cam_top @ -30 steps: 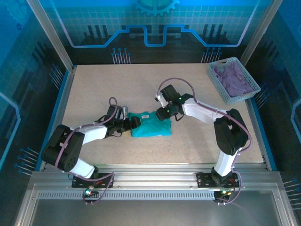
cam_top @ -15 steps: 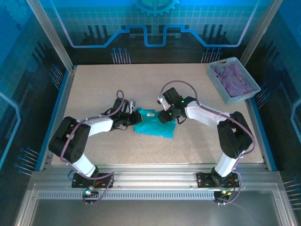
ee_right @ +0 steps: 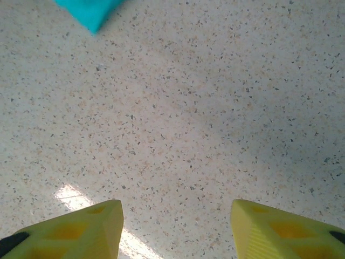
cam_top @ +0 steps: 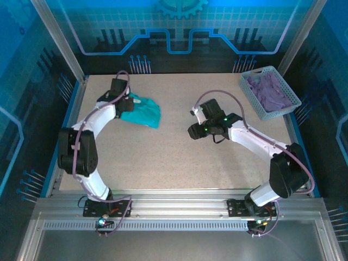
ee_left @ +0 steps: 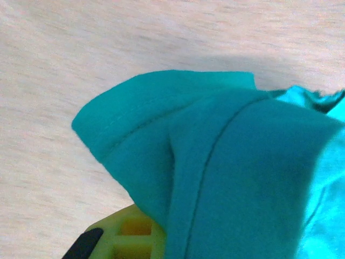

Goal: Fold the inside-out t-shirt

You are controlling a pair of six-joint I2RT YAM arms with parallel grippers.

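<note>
I will next move the folded bundle in my left gripper toward the bare back corner [cam_top: 94,91] opposite the basket and let go of the fabric there, because that part of the tabletop is clear.
The inside-out t-shirt [cam_top: 143,111] is a teal folded bundle near the table's back left corner. My left gripper [cam_top: 126,103] is at its left edge, shut on the fabric. In the left wrist view the teal cloth [ee_left: 226,162] drapes over the jaws, with a stitched seam running down it. One yellow-green finger [ee_left: 121,237] shows beneath the cloth and the other is hidden. My right gripper [cam_top: 194,130] hovers open over bare table near the middle, well right of the shirt. Its fingers [ee_right: 81,226] hold nothing, and a teal corner [ee_right: 89,11] shows far ahead.
A grey basket [cam_top: 255,104] holding purple cloth [cam_top: 270,89] stands at the back right corner. The speckled tabletop [cam_top: 179,163] stretches between the arms. Metal frame posts and blue walls border the table on the left, back and right.
My left gripper shut on the t-shirt and carried it from the table's middle to the back left. My right gripper came off the shirt and now sits apart from it.
</note>
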